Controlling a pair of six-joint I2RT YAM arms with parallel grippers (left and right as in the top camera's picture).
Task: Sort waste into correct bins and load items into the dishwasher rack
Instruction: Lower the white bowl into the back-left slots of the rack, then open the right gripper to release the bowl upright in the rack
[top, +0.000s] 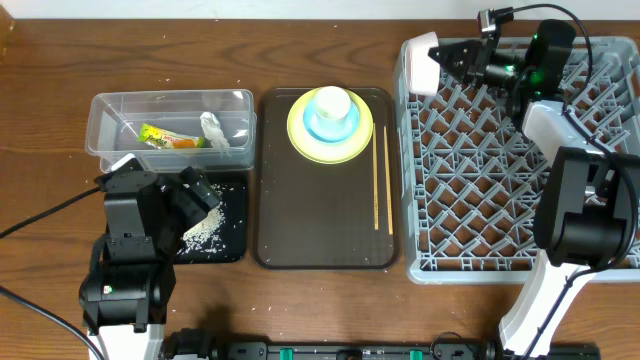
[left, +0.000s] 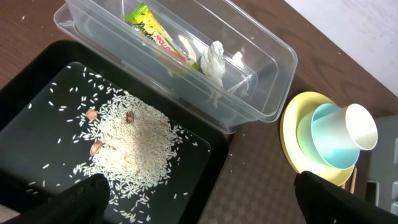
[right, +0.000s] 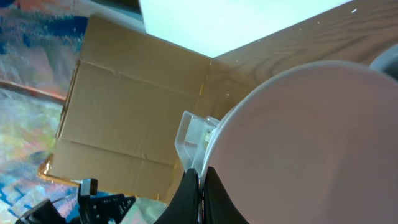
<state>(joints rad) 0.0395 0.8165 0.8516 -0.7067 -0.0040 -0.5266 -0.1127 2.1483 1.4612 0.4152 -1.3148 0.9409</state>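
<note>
The rack's far corner (top: 428, 100) by the serving tray is below my right gripper, so the gripper will lower the white bowl onto that grid corner next and let go of the bowl's rim.
My left gripper (top: 198, 196) (left: 205, 208) hangs open above the black tray (top: 232, 240), with nothing between its fingers. Loose rice (left: 130, 140) lies piled in that tray. Behind it, the clear tub (top: 105, 110) holds the snack wrapper (top: 170, 138) and the tissue (top: 213, 130). A white cup (top: 333, 103) sits in a light blue bowl (top: 345, 128) on the yellow plate (top: 300, 135). Chopsticks (top: 382, 180) lie to their right. My right gripper (top: 452, 55) (right: 200, 193) is shut on the rim of the white bowl (right: 311, 143), held over the rack's (top: 480, 190) far left corner.
The dark brown serving tray (top: 320, 215) lies between the bins and the rack, under the plate stack and chopsticks. A few brown nuts (left: 94, 147) lie among the rice. A cardboard box (right: 124, 118) shows beyond the table in the right wrist view.
</note>
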